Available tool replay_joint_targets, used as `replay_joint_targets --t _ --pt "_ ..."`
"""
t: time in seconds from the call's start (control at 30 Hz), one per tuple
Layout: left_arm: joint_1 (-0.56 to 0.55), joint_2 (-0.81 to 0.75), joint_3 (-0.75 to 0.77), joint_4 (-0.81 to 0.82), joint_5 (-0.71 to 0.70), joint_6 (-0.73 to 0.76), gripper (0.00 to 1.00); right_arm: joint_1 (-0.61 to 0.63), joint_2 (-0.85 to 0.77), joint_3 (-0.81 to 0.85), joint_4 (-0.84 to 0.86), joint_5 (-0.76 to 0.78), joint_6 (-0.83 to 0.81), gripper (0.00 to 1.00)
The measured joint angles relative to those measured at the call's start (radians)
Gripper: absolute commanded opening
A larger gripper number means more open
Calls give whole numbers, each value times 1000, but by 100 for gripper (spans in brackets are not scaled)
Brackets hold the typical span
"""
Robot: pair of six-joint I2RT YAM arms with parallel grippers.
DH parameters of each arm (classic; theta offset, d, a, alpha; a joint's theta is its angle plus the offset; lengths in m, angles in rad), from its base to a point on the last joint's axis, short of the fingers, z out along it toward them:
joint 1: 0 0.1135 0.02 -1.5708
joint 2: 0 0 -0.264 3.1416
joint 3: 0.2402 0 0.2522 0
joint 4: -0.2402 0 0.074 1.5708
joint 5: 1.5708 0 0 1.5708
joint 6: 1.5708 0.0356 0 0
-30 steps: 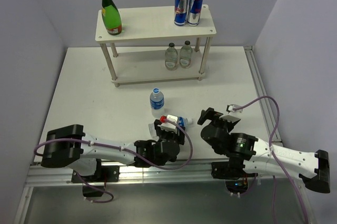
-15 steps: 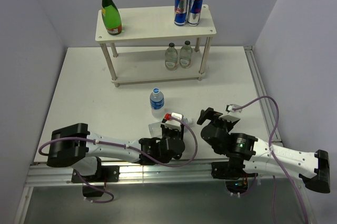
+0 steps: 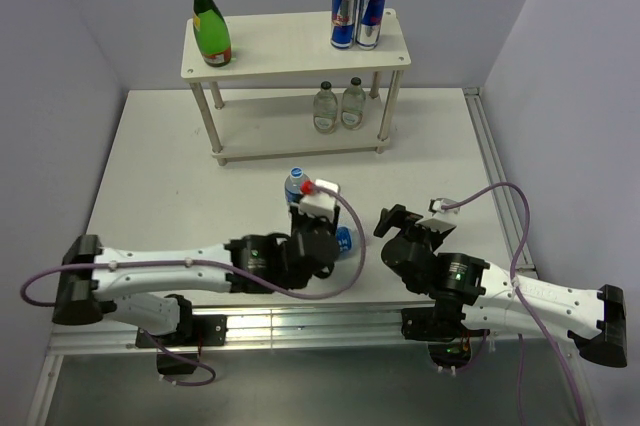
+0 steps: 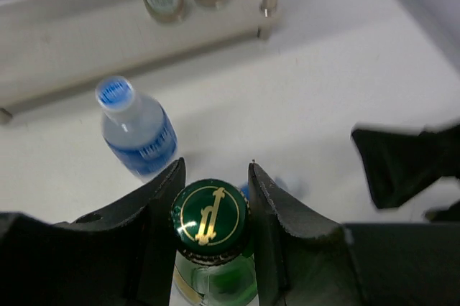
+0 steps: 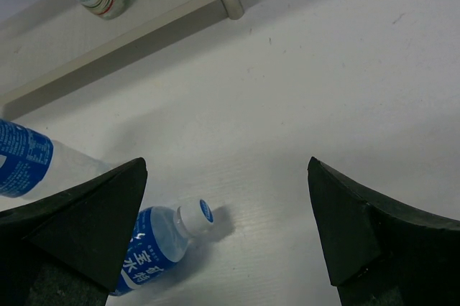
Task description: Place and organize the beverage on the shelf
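The left gripper carries its green bottle up and outward onto the bare top board (image 3: 257, 52) beside the shelf's green bottle next. It releases the bottle there, since the same kind stands there.
My left gripper (image 4: 215, 171) is shut on the neck of a green glass bottle (image 4: 210, 221), just below its green and gold cap. In the top view the left gripper (image 3: 312, 231) hides that bottle. A blue-label bottle (image 3: 295, 184) stands just beyond it, also in the left wrist view (image 4: 136, 130). A second blue-label bottle (image 5: 162, 238) lies on the table between my grippers (image 3: 344, 238). My right gripper (image 5: 227, 166) is open and empty above it. The cream shelf (image 3: 290, 46) holds a green bottle (image 3: 211, 36) on top and two clear bottles (image 3: 338, 106) below.
Two blue-and-silver cans (image 3: 357, 16) stand on the shelf's top board at the right. The shelf legs (image 3: 383, 116) stand at the corners of the lower board. A raised rail (image 3: 490, 156) runs along the table's right edge. The right gripper (image 3: 400, 221) sits right of the lying bottle.
My left gripper has moved forward toward the shelf, up beside the standing blue-label bottle. The lying blue-label bottle and the right arm have stayed put.
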Motion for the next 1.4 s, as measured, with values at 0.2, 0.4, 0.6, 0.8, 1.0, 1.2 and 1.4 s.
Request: replay_joint_targets --t 0.2,0.4,0.6,0.8,1.0,1.2,1.4 --pt "235 -121 237 -8 101 201 0 0 0 -3 2 0 -3 100" --pt "530 -62 600 -66 220 338 0 0 0 -13 3 0 -3 100" --pt "708 148 1009 -120 328 433 0 0 0 -13 10 0 -8 100" --pt "808 339 1194 -140 431 475 0 0 5 -13 18 0 -14 100" --pt "869 507 1303 -141 489 530 0 0 10 -13 23 -1 -17 100" --pt "912 573 1345 -95 528 541 0 0 12 -16 31 -1 -22 100" --pt "937 594 1358 -60 541 544 2 0 25 -16 34 -2 -25 100"
